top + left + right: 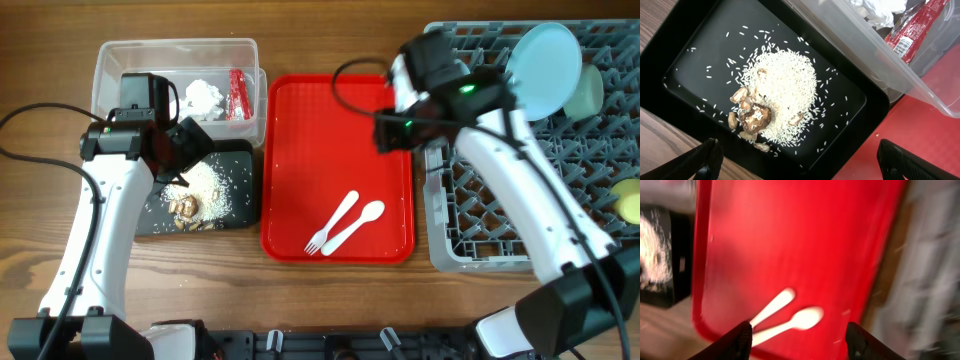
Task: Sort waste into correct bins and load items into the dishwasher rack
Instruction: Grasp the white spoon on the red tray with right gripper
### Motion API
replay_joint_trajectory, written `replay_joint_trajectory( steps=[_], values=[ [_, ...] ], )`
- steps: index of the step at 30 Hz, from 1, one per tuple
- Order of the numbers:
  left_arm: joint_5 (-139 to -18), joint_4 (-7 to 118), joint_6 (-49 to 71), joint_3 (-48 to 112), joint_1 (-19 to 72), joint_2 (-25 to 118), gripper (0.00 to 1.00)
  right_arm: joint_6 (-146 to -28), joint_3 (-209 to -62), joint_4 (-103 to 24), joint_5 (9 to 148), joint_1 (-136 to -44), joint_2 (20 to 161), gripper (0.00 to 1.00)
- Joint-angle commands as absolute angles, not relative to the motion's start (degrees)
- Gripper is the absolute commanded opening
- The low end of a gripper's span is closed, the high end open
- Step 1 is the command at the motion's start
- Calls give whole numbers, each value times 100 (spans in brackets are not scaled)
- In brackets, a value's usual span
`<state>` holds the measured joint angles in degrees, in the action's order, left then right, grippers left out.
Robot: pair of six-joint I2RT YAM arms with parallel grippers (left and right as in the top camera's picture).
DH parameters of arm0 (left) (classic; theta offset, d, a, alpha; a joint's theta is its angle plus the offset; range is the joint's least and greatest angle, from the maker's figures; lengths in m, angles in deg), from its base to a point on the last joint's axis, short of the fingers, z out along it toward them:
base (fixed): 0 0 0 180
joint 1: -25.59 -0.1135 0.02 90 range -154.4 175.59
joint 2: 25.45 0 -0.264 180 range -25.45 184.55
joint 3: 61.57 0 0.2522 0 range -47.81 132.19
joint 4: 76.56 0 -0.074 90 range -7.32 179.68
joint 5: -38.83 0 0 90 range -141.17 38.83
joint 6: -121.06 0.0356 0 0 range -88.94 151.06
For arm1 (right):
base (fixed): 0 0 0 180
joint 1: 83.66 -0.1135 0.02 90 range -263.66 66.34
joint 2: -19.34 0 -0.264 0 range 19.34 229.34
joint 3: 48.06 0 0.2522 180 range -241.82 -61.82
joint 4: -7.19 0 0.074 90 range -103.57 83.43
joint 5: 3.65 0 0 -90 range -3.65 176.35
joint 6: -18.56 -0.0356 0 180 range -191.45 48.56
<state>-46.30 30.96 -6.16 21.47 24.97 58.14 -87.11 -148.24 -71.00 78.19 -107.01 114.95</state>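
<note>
The white spoon's bowl edge (373, 210) (809, 317) is below my right gripper and nearer my base, so next I will lower the gripper and pull it back onto that edge, clear of the fork.
A white fork (332, 222) and white spoon (353, 228) lie on the red tray (300, 130); they also show blurred in the right wrist view, the spoon (800, 320) between the fingers. My right gripper (797, 335) is open and empty above the tray's upper right (392, 130). The grey dishwasher rack (480, 240) holds a pale blue plate (545, 70), a pale green cup (588, 92) and a yellow cup (628, 200). My left gripper (800, 162) is open and empty over the black tray (700, 45) of rice and brown scraps (780, 95). The clear tub (120, 60) holds white tissue (203, 96) and a red wrapper (238, 95).
The black tray (245, 190) sits just left of the red tray, below the clear tub. The rack fills the right side to the table edge. Black cables (30, 115) run over the wood at the left.
</note>
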Motion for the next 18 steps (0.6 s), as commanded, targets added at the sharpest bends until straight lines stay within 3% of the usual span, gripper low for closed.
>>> replay_joint_trajectory(
  steps=[1,5,11,18],
  values=[
    [-4571,3111,-692,2162,2456,5781,100,-10192,-14008,-6969,7600,-11143,11598,64],
    [-4571,3109,-692,2162,2458,5781,100,-11279,-12900,-6293,7598,-11392,11600,65],
    [-4571,3109,-692,2162,2458,5781,100,-11764,-12063,-5318,7782,-11403,11655,56],
    [-4571,3107,-692,2162,2458,5781,100,-11948,-11932,-5224,7926,-11403,12022,55]
  ],
)
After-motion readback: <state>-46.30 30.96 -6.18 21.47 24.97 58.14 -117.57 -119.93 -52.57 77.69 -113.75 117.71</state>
